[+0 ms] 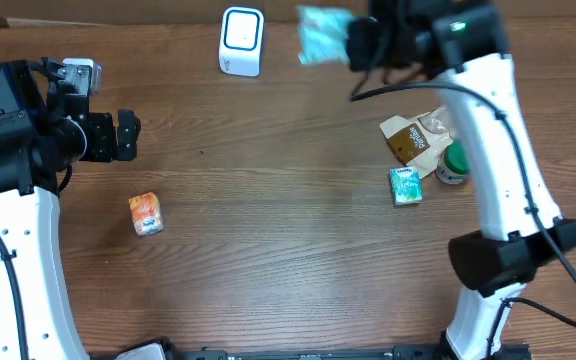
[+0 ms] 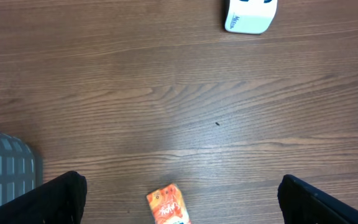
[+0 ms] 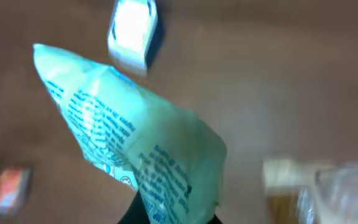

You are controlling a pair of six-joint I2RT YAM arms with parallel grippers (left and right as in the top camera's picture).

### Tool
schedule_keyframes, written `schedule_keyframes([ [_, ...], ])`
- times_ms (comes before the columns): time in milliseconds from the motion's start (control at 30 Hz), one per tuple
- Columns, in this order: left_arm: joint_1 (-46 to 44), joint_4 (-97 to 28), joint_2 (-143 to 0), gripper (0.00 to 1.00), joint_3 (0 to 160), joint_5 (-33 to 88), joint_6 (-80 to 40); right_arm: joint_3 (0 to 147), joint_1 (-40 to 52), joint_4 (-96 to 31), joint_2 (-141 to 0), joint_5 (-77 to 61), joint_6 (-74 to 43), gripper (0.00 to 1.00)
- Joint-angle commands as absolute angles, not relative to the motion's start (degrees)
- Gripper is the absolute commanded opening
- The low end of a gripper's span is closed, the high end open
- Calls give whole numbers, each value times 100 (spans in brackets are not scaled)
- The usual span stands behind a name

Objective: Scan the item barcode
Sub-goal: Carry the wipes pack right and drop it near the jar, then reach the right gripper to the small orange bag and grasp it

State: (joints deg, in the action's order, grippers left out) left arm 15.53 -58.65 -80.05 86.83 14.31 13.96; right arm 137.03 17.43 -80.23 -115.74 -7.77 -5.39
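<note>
Next, my right gripper draws back and down to release the teal packet (image 1: 320, 33), since the bare tabletop (image 1: 372, 153) beside the brown packet lies below and back from it.
My right gripper (image 1: 360, 45) is shut on a pale teal printed packet (image 1: 320, 33), held in the air at the far side of the table, just right of the white barcode scanner (image 1: 241, 40). In the right wrist view the packet (image 3: 135, 130) fills the middle above my gripper (image 3: 173, 214), and the scanner (image 3: 132, 31) stands beyond it, blurred. No barcode can be made out on the packet. My left gripper (image 1: 128, 135) hangs open at the left with nothing in it. In its own view the gripper (image 2: 194, 196) is wide apart above the table.
A small orange carton (image 1: 146, 213) lies at the left front, below my left gripper (image 2: 168, 206). At the right lie a brown packet (image 1: 413, 138), a small teal box (image 1: 405, 186) and a green-capped bottle (image 1: 453, 165). A grey basket corner (image 2: 5, 168) shows at far left.
</note>
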Motion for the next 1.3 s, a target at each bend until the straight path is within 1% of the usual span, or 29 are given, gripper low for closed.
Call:
schedule_keyframes([
  [0,1594,-5846,-8014,99,8713,1417,1525,13719,1420,-8838,-11627,-1754,-1046,4],
  [167,1594,-5846,-8014,100,8713,1417,1525,13572,1240,-9647,-11806,-1048,-1050,4],
  [300,1594,-5846,-8014,100,8713,1417,1525,13109,1177,-9596,-11865,-991,-1059,4],
  [400,1594,-5846,-8014,99,8713,1417,1525,12580,1129,-9358,-11867,-720,-1319,4],
  [533,1594,-5846,-8014,100,8713,1417,1525,11754,1111,-8833,-11867,8,-1684,4],
  [600,1594,-5846,-8014,100,8713,1417,1525,11279,1111,-8429,-11867,366,-1804,4],
  [700,1594,-5846,-8014,100,8713,1417,1525,10639,1111,-7813,-11867,427,-1800,5],
  [800,1594,-5848,-8014,99,8713,1417,1525,10110,1111,-7378,-11867,447,-1800,15],
  [833,1594,-5846,-8014,100,8713,1417,1525,9985,1111,-7301,-11867,447,-1802,22],
  [867,1594,-5848,-8014,100,8713,1417,1525,9887,1109,-7247,-11867,447,-1802,34],
  [900,1594,-5846,-8014,100,8713,1417,1525,9839,1105,-7234,-11867,447,-1800,43],
  [967,1594,-5846,-8014,100,8713,1417,1525,9832,1087,-7227,-11867,447,-1800,55],
  [1033,1594,-5846,-8014,100,8713,1417,1525,9896,1076,-7229,-11850,449,-1800,61],
  [1167,1594,-5846,-8014,100,8713,1417,1525,10447,1076,-7474,-11841,346,-1798,61],
  [1233,1594,-5846,-8014,100,8713,1417,1525,10943,1120,-7677,-11830,-40,-1752,61],
  [1267,1594,-5846,-8014,100,8713,1415,1525,11306,1166,-7782,-11830,-484,-1691,61],
])
